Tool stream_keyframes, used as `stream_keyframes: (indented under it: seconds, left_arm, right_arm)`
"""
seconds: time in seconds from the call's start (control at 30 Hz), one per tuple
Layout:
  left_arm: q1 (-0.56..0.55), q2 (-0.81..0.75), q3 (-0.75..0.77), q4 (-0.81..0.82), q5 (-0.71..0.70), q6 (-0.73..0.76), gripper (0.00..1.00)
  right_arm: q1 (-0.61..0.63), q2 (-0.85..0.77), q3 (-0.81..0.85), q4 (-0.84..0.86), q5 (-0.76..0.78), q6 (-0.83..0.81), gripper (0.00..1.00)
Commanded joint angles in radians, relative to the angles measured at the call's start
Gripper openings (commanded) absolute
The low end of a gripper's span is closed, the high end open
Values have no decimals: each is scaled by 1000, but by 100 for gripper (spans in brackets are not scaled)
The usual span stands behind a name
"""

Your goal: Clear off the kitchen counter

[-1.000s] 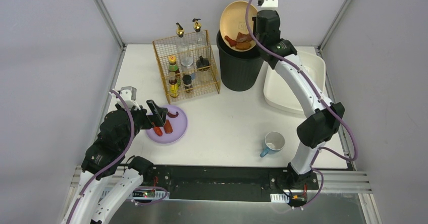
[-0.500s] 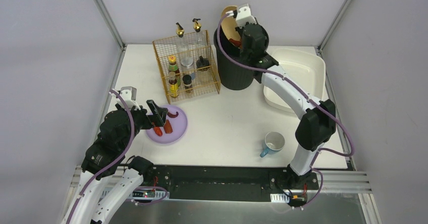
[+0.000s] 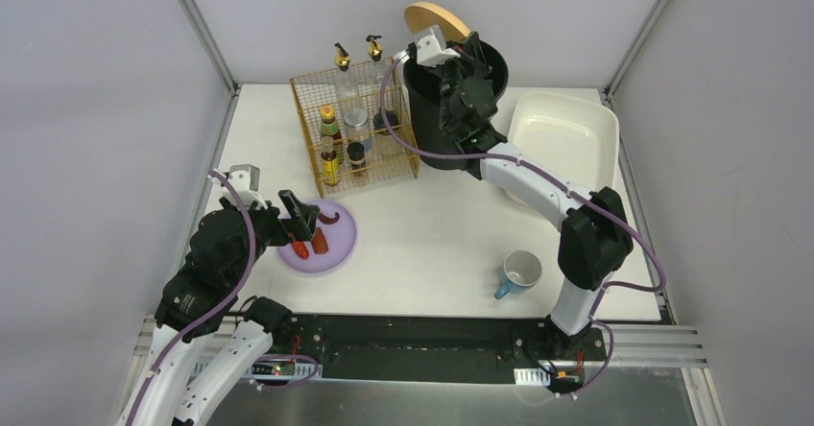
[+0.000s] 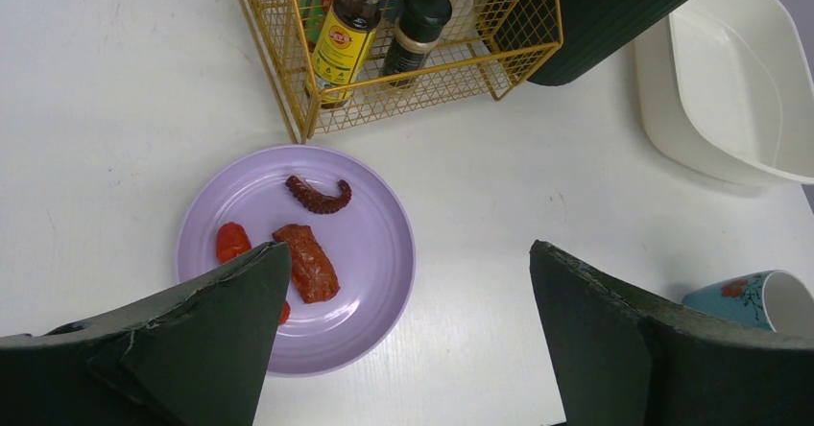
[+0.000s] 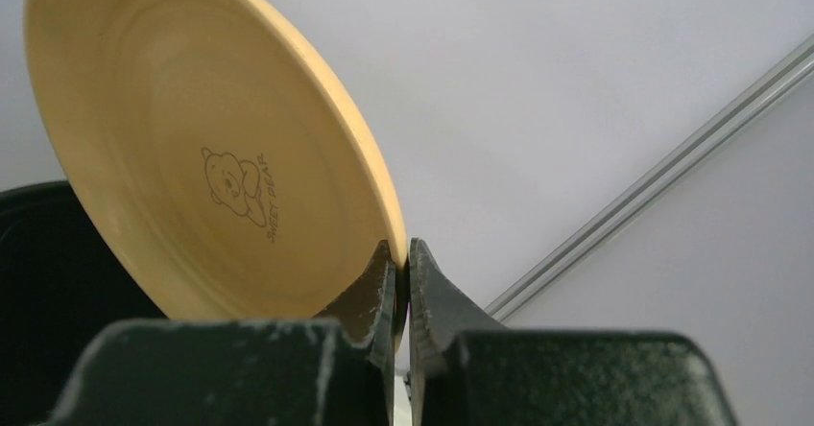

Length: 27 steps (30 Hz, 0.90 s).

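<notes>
My right gripper holds the empty bowl, and the white plastic tub (image 3: 565, 141) is below my right gripper and to its right in the top view. I need to move the bowl there, lower it and let it go.
The white kitchen counter (image 3: 432, 239) carries a purple plate (image 3: 336, 246) with a brown tentacle piece (image 4: 319, 196), an orange-brown slab (image 4: 307, 261) and red bits (image 4: 230, 241). My left gripper (image 3: 302, 220) hangs open just above this plate's left part, and in the left wrist view (image 4: 408, 248) its jaws stand wide apart and empty. My right gripper (image 3: 459, 44) is shut on the rim of a tan bowl (image 3: 437, 15), tipped over above the black bin (image 3: 451, 119). In the right wrist view (image 5: 403, 263) the bowl (image 5: 202, 157) shows no food inside.
A gold wire basket (image 3: 357, 124) of bottles stands left of the bin. A white plastic tub (image 3: 566, 143) sits at the back right. A blue cup (image 3: 521, 272) lies near the front right. A black rail (image 3: 413, 335) runs along the front edge.
My right arm swung the tan bowl left and turned it over above the bin; the food seen in it earlier no longer shows. The left arm has not moved.
</notes>
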Motion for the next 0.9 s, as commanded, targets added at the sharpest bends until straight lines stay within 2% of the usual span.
stream_keyframes:
  seconds: [0.0,0.27,0.53,0.7,0.87]
  left_arm:
    - [13,9,-2,16,10,-3,100]
    - [13,11,-3,16,10,-3,100]
    - [13,8,-3,17,22,-5,100]
    - [13,12,-2,16,25,-5,100]
    - [13,12,-1,17,29,-5,100]
  right_arm:
    - [14,-18,-6,242,-55,-121,0]
    - [21,-51,-3,277,-53,-165,0]
    - [6,-145,28,164,137,-31,0]
    - [-52,-258,7,-55,269,212,0]
    - [-171,-395,5,-481,310,638,0]
